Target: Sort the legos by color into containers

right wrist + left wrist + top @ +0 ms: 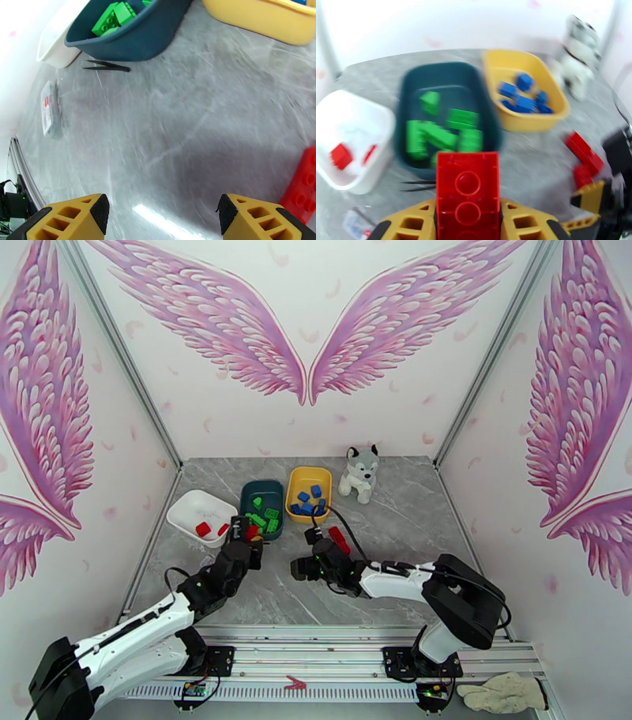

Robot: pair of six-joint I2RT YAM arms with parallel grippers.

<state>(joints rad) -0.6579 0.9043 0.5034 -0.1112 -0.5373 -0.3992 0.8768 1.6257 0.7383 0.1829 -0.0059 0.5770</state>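
This red lego needs to go sideways in my left gripper next, over the white container with red legos on the gripper's side away from the yellow container (294, 478), and I need to release it there.
My left gripper (250, 538) is shut on a red lego (468, 195), which it holds in the air just in front of the dark teal container (261, 491). That container holds several green legos (434, 136). The yellow container (294, 478) holds several blue legos (521, 98), and two red legos (341, 154) lie in the white container (186, 512). More red legos (339, 539) lie on the table at the right. My right gripper (162, 215) hangs open and empty low over the bare table, with a red lego (304, 185) just to the right of its fingers.
A plush husky (359, 472) sits behind and to the right of the yellow container. Black tweezers (106, 67) and a small flat packet (49, 108) lie on the table in front of the teal and white containers. A glove (502, 694) lies off the table at the near right.
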